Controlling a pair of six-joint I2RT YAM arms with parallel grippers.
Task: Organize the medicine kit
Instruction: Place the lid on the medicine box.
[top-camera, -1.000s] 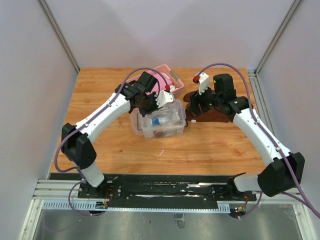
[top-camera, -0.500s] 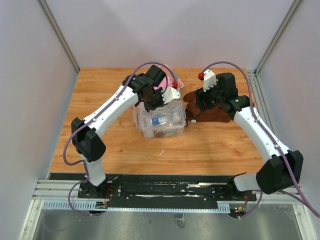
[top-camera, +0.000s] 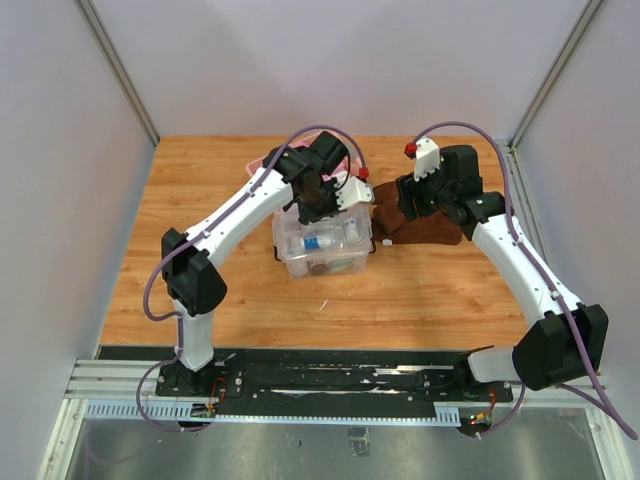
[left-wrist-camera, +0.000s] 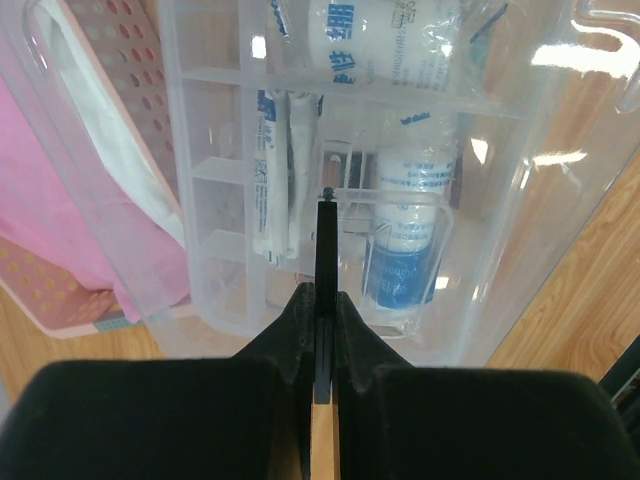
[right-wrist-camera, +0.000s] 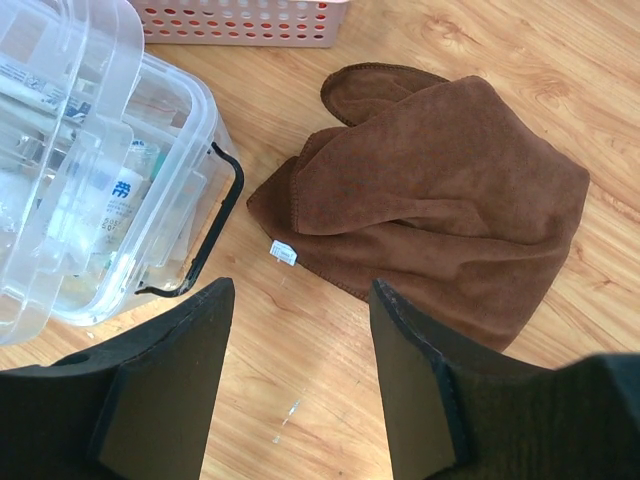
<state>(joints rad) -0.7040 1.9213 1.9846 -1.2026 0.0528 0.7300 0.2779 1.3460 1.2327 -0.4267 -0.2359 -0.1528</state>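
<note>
My left gripper lowers the clear lid by its black handle onto the medicine box (top-camera: 322, 238) (left-wrist-camera: 312, 187) next.
The medicine kit (top-camera: 322, 250) is a clear box with a divided tray. It holds white bottles (left-wrist-camera: 405, 215) and packets (left-wrist-camera: 270, 190). Its dark handle (right-wrist-camera: 222, 215) faces the brown cloth. My left gripper (top-camera: 325, 197) hangs over the kit's far part. In the left wrist view it (left-wrist-camera: 325, 296) is shut on a thin black strip (left-wrist-camera: 325, 240) that points at the tray. My right gripper (right-wrist-camera: 298, 290) is open and empty over bare wood, between the kit (right-wrist-camera: 70, 190) and the cloth. It shows in the top view (top-camera: 403, 203) too.
A brown cloth (right-wrist-camera: 440, 190) lies crumpled right of the kit, also in the top view (top-camera: 425, 228). A pink slatted basket (right-wrist-camera: 240, 20) with pink cloth (left-wrist-camera: 50, 200) stands just behind the kit, mostly hidden by the left arm in the top view.
My left arm has swung right and farther back, from the kit's left corner to above its far side. My right gripper has drawn back a little to the right.
</note>
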